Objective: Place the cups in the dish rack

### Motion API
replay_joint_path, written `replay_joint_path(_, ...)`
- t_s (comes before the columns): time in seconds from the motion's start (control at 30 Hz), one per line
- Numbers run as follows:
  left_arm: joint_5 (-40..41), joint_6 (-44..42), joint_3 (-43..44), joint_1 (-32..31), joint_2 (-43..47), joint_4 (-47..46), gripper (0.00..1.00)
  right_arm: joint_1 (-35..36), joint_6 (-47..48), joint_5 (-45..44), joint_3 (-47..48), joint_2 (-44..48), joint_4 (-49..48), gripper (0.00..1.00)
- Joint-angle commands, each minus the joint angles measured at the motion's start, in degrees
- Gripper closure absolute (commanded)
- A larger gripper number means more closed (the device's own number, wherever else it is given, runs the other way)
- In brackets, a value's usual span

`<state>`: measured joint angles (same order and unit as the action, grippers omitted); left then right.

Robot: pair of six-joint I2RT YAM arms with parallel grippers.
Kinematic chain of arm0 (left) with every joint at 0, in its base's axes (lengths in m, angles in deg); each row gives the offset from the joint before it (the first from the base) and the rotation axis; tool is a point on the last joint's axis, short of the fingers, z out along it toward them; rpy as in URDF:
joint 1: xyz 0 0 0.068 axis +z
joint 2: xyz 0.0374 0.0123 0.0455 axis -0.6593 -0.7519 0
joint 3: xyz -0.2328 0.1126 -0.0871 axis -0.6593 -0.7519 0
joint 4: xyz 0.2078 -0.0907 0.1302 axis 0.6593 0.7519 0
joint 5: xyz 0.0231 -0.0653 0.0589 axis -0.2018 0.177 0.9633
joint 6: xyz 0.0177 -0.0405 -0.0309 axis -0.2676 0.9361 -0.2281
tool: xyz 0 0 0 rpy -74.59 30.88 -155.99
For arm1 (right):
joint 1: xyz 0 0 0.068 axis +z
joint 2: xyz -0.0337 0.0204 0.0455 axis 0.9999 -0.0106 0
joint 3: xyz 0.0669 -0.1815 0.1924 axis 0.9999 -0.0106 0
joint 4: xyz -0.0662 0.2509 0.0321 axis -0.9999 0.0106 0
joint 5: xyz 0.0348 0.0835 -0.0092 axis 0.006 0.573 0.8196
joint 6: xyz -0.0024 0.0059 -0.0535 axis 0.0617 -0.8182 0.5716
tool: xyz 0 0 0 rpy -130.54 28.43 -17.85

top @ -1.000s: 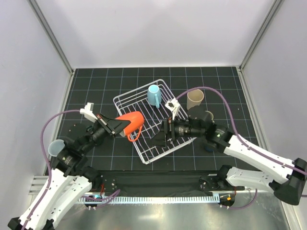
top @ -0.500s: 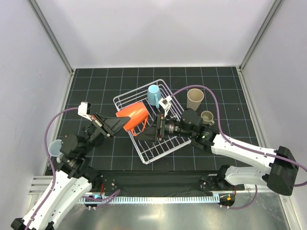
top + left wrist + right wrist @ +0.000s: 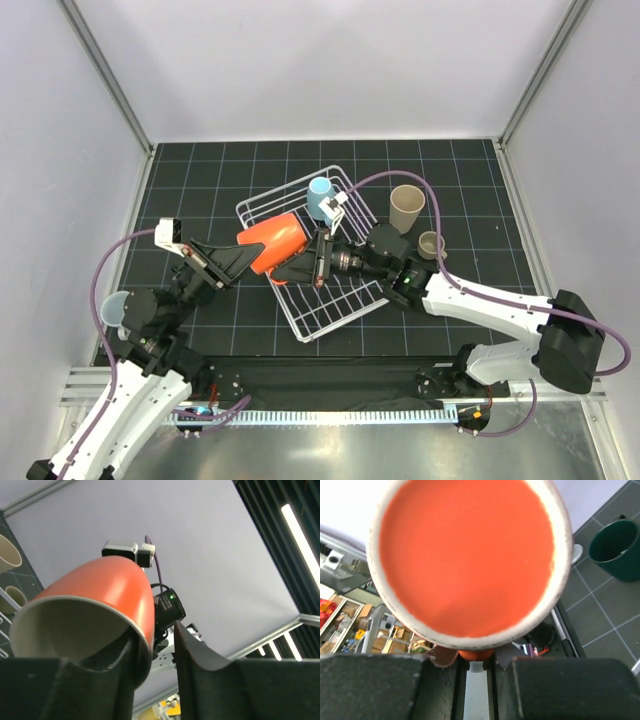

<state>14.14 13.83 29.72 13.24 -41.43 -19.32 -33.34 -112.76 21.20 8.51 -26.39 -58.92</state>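
Observation:
My right gripper swings outward next and turns the orange cup [image 3: 272, 241] opening down. It then lowers it to the dish rack's empty wires beside the light blue cup [image 3: 320, 198] to release.
An orange cup [image 3: 272, 241] hangs on its side over the left edge of the white wire dish rack [image 3: 262, 202], between both grippers. My left gripper [image 3: 254, 262] has one finger inside the cup's mouth [image 3: 75, 630]. Its other finger [image 3: 200, 655] is outside, a small gap away from the wall. My right gripper [image 3: 292, 270] comes from the right and is shut on the cup's handle [image 3: 476, 654], under the orange base [image 3: 465, 555]. A light blue cup [image 3: 320, 198] stands in the rack's far corner.
A tall beige tumbler [image 3: 405, 207] and a small olive cup [image 3: 432, 244] stand right of the rack. A pale cup [image 3: 116, 305] sits by the left arm. A dark teal cup [image 3: 617, 547] shows on the mat in the right wrist view.
My right gripper slid left across the rack and closed on the orange cup's handle. The left jaws eased slightly apart from the cup's wall. The cup shifted a little up and left.

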Motion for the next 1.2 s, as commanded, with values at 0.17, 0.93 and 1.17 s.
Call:
replay_joint_path(0.17, 7.83, -10.22, 8.74, -0.47, 7.40, 25.69, 0.15, -1.20, 11.02, -10.98, 7.75, -0.66, 10.70, 0.96)
replay_joint_path(0.93, 30.35, -16.13, 20.29, -0.47, 3.72, 70.82, 0.26, -3.22, 46.28, -49.23, 42.48, -36.77, 45.36, 0.96)
replay_joint_path(1.17, 30.70, -17.62, 20.99, -0.47, 1.52, 70.56, 0.27, -5.43, 48.11, -48.09, 41.25, -40.21, 41.24, 0.96)
